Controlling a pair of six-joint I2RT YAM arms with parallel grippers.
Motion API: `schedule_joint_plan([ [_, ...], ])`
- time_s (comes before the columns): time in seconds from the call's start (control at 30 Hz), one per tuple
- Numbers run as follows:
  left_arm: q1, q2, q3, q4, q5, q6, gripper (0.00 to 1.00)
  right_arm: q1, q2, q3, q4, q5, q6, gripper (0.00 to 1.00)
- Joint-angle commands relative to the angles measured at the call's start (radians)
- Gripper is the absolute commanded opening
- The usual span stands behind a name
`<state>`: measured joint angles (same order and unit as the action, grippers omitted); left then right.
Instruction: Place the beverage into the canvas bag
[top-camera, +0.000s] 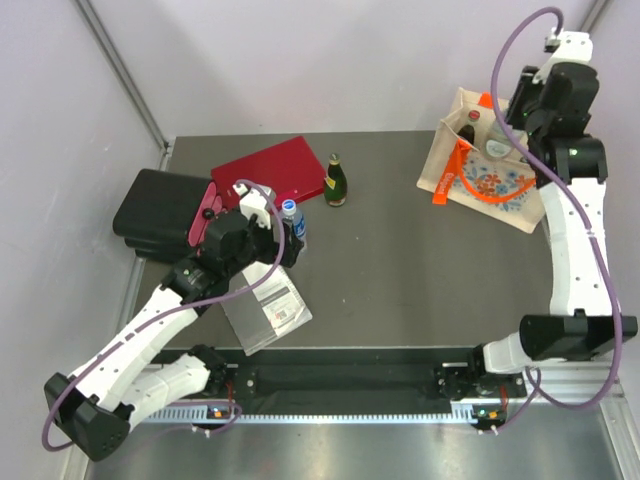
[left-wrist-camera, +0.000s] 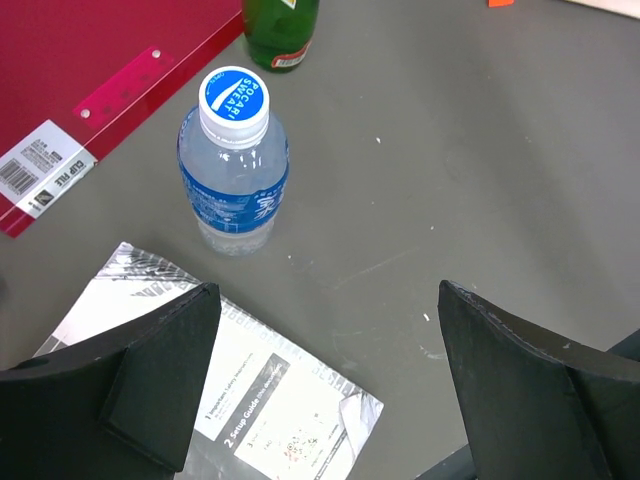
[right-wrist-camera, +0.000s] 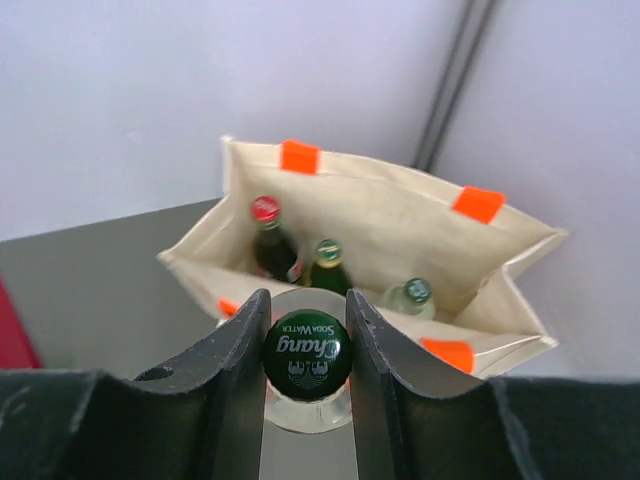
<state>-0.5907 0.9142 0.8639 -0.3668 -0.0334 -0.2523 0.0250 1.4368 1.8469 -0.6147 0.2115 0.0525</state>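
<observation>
The right gripper carries the bottle outward over the bag's near rim next, then down to release it in free space by the bag's far panel (right-wrist-camera: 393, 264).
The beige canvas bag (top-camera: 478, 178) with orange tabs and a floral print stands open at the far right; in the right wrist view (right-wrist-camera: 400, 225) it holds three bottles, one with a red cap (right-wrist-camera: 265, 209). My right gripper (right-wrist-camera: 307, 345) is shut on the neck of a clear Chang soda water bottle (right-wrist-camera: 307, 355) and holds it above the bag's near rim; it also shows from above (top-camera: 512, 112). My left gripper (left-wrist-camera: 330, 340) is open and empty, well above the table just short of a Pocari Sweat bottle (left-wrist-camera: 235, 165), which stands upright (top-camera: 291, 222).
A green bottle (top-camera: 336, 182) stands by a red folder (top-camera: 270, 170). A black case (top-camera: 160, 212) lies at the left edge. A plastic-wrapped booklet (left-wrist-camera: 270, 390) lies under the left gripper. The booklet also shows from above (top-camera: 265, 310).
</observation>
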Motion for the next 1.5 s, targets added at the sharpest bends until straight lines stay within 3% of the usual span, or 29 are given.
schedule_joint_plan([
  [0.0,-0.003,-0.029,0.012,0.034,0.023,-0.002,0.94,-0.108,0.056,0.138,0.153,-0.024,-0.016,0.0],
  [0.27,-0.004,-0.044,0.011,0.032,0.012,-0.001,0.94,-0.211,0.184,0.187,0.239,-0.093,-0.045,0.0],
  [0.5,-0.004,-0.041,0.009,0.032,0.001,0.002,0.94,-0.238,0.255,0.144,0.429,-0.118,-0.083,0.0],
  [0.67,-0.006,-0.037,0.009,0.032,0.001,0.004,0.94,-0.25,0.312,0.181,0.463,-0.13,-0.1,0.0],
  [1.07,-0.008,-0.023,0.011,0.032,0.007,0.004,0.94,-0.303,0.384,0.118,0.576,-0.185,-0.114,0.0],
  [1.47,-0.006,-0.017,0.011,0.034,0.001,0.005,0.94,-0.304,0.381,-0.047,0.722,-0.239,-0.111,0.0],
])
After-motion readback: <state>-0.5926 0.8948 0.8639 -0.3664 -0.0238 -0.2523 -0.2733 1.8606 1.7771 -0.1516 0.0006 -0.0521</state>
